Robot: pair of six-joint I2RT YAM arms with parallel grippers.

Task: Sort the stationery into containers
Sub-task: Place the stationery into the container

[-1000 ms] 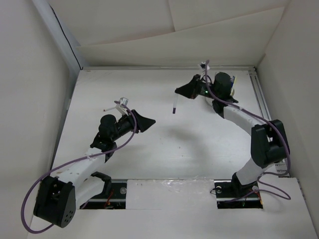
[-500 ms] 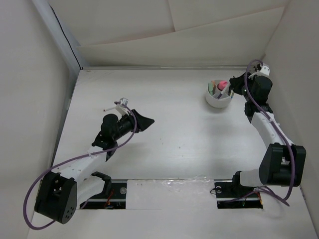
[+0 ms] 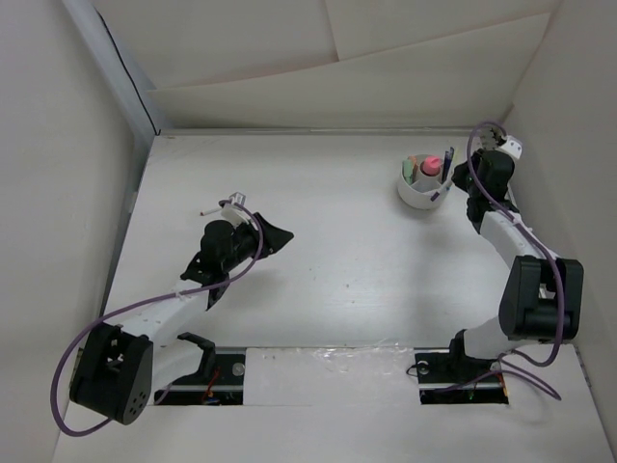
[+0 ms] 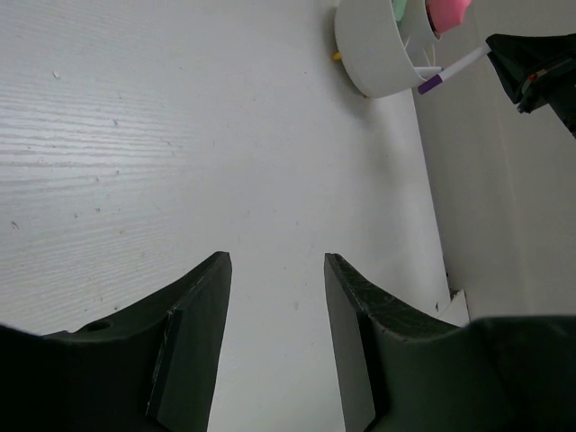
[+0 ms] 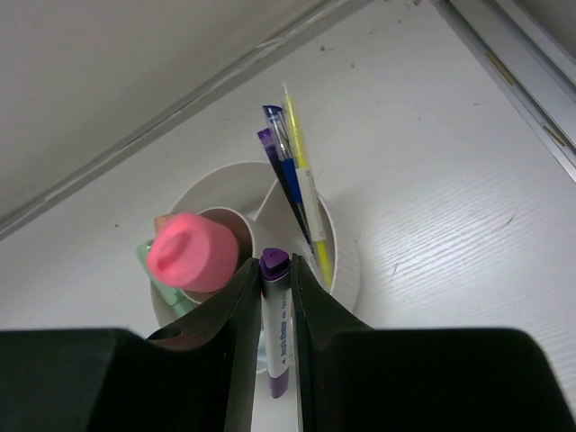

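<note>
My right gripper holds the pen with its lower end poking past the cup's near rim, so I need to shift it slightly outward and toward the pink-capped item, then open inside the cup (image 3: 431,184).
The round white cup (image 3: 416,196) stands at the back right, with a pink-capped item (image 3: 431,167) and several pens upright in it. My right gripper (image 3: 453,179) is just right of the cup, shut on a white pen with purple ends (image 5: 276,335). That pen hangs over the cup's near rim (image 5: 347,263), beside the pink-capped item (image 5: 193,252) and the blue and yellow pens (image 5: 290,176). Over bare table at the left, my left gripper (image 3: 285,234) is open and holds nothing (image 4: 276,261). A thin white pen with a red tip (image 3: 213,208) lies behind the left arm.
White walls close the table at the back and both sides. A metal rail (image 5: 513,72) runs along the right edge close to the cup. In the left wrist view the cup (image 4: 371,56) and the held pen (image 4: 453,70) are far ahead.
My right arm has swung from the table's middle to the cup at the back right, carrying the pen. The left gripper's jaws have narrowed somewhat and it has shifted slightly.
</note>
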